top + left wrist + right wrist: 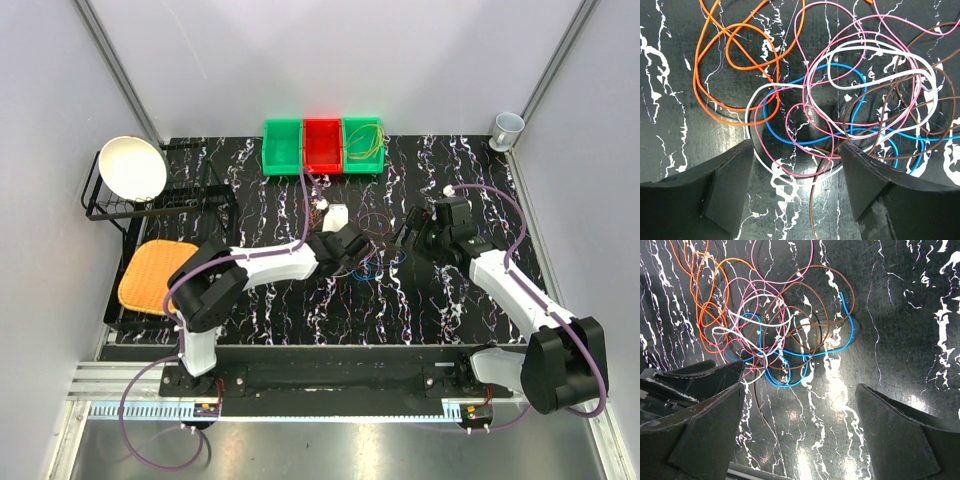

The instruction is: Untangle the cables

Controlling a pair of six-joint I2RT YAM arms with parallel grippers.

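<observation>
Next, my left gripper lowers to the pink loop [798, 174] between its fingers at the tangle's near edge, then closes on the loop.
The cables [378, 240] lie in one loose tangle on the black marbled table, between my two grippers. In the left wrist view, orange loops [696, 80] spread to the left, while white [860, 47], pink [799, 174], blue [940, 137] and brown strands cross on the right. My left gripper [796, 150] stands open just over the tangle's near edge. A pink loop, a white strand and a brown end [812, 210] lie on the table between its fingers. My right gripper [800, 385] is wide open over bare table, with the tangle [770, 335] just beyond its left finger.
Three bins stand at the back: green [283, 146], red [322, 145], and green holding yellow-green wire [363, 145]. At the left are a white bowl [132, 167] on a black rack and an orange pad [155, 275]. A cup [507, 127] stands back right.
</observation>
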